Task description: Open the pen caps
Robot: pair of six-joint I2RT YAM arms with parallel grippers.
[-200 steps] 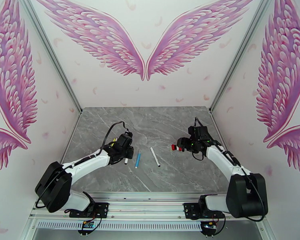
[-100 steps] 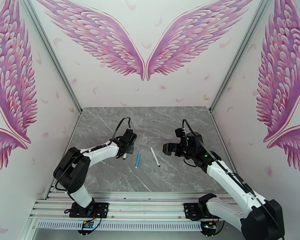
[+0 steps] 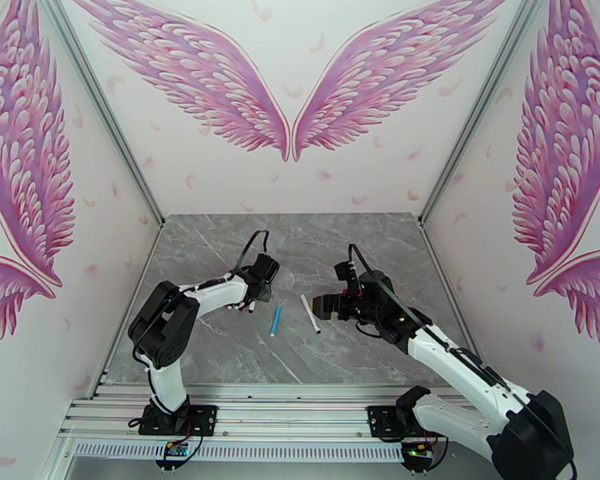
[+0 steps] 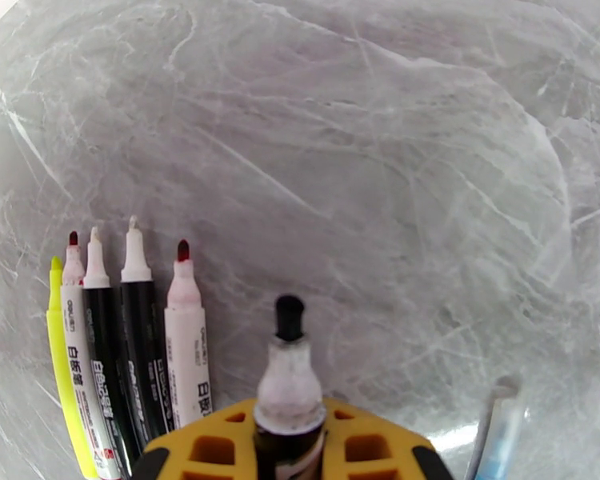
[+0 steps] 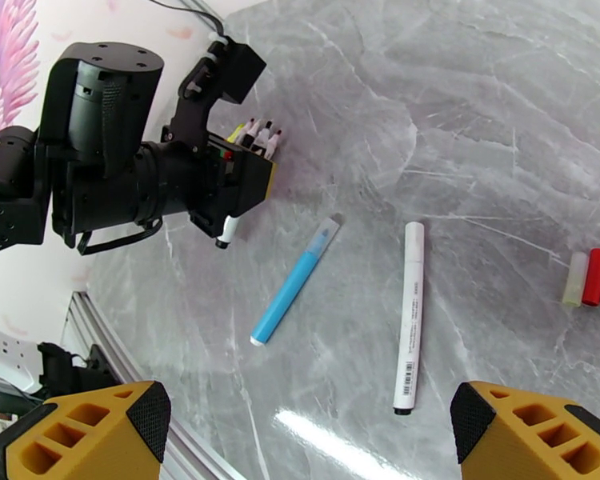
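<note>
The black-tipped pen will next be lowered by the left gripper onto the table beside the nearest red-tipped white pen, and then the left gripper will open.
My left gripper [image 3: 253, 298] is shut on a pen [image 4: 288, 378] whose bare black tip [image 4: 289, 312] points forward. Beside it lie several uncapped pens [image 4: 132, 346] in a row: one yellow, two white with red tips, two black. A blue pen [image 5: 292, 288] with a pale cap end [image 5: 326, 232] and a white pen [image 5: 410, 314] lie mid-table. Loose pen caps [image 5: 596, 277], clear, red and black, rest at the right edge of the right wrist view. My right gripper [image 3: 319, 307] hangs open just right of the white pen [image 3: 310, 313], holding nothing.
The grey marble table [image 3: 356, 346] is walled by white panels with pink wings. The left arm's black wrist [image 5: 108, 178] reaches over the table's left side. The blue pen [image 3: 276, 320] lies between the two grippers.
My right gripper opened, no longer carries the black cap, and swung left toward the white pen. My left gripper moved forward and right with its pen.
</note>
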